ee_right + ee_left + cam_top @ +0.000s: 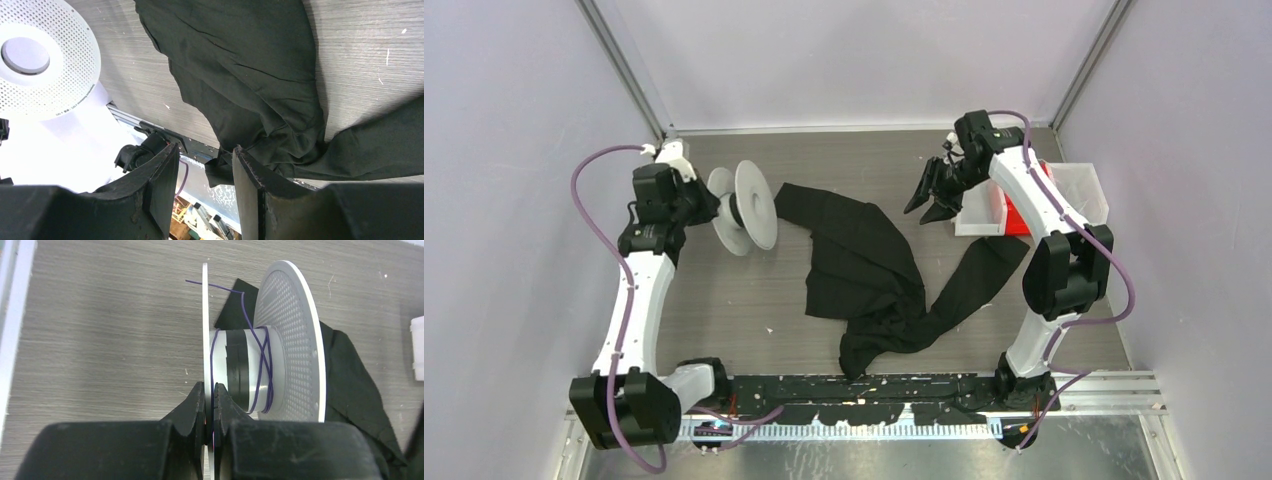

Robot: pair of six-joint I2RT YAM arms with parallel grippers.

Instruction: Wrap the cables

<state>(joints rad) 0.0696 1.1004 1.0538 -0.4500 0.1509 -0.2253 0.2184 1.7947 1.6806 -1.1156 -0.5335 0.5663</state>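
Note:
The spool [746,205] is still on its edges. My left gripper should lower and tilt the spool's near rim flat onto the table before it opens.
A white plastic spool [746,205] is held in the air over the table's back left. My left gripper [210,390] is shut on the thin edge of its near flange [205,330]. A thin dark purple cable [264,365] crosses the hub in a few turns. One strand runs down along the flange between my fingers, and a free end [220,287] sticks out over the flange's top edge. My right gripper [932,200] hangs raised at the back right, open with nothing between its fingers [162,185]. From there the spool's perforated flange [55,75] shows far off.
A large black cloth [864,260] lies crumpled across the middle of the table, its corner reaching behind the spool [350,375]. A white bin [1079,190] with something red beside it stands at the right edge, under the right arm.

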